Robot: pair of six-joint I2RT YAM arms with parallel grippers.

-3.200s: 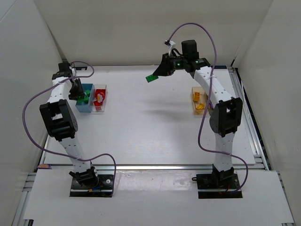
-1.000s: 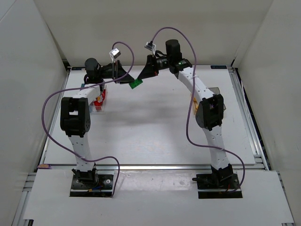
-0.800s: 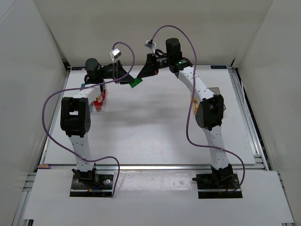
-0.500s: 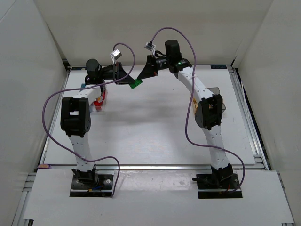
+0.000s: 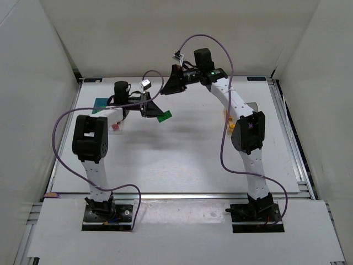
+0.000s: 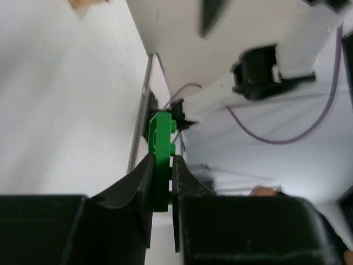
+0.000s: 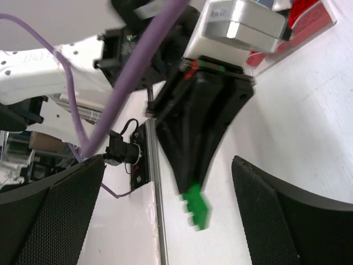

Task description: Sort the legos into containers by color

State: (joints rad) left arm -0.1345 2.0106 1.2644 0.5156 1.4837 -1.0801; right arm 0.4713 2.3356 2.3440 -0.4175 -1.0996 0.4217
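My left gripper swings over the blue-tinted container [image 5: 101, 103] next, fingers tipping down, and releases the lego [image 5: 164, 116], since that container lies to the gripper's left in the top view.
A flat green lego [image 5: 164, 116] hangs above the table, left of centre. My left gripper [image 5: 157, 112] is shut on it. In the left wrist view the green lego [image 6: 161, 157] stands edge-on between the two black fingers [image 6: 140, 182], studs facing right. My right gripper [image 5: 166, 89] hovers just behind and above it, open and holding nothing. Its wrist view shows the green lego [image 7: 197, 206] at the tip of the left gripper's fingers [image 7: 204, 127], between the wide-spread right gripper [image 7: 165, 221] pads. The blue-tinted container [image 5: 101, 103] sits at far left.
A clear bin with red bricks [image 7: 309, 22] stands next to the blue one, mostly hidden under the left arm in the top view. An orange bin [image 5: 228, 117] and a dark grey bin [image 5: 249, 105] sit at the right, partly behind the right arm.
The right gripper has opened and let go of the green lego. The left gripper, now shut on it, has carried it nearer and slightly right, away from the right gripper.
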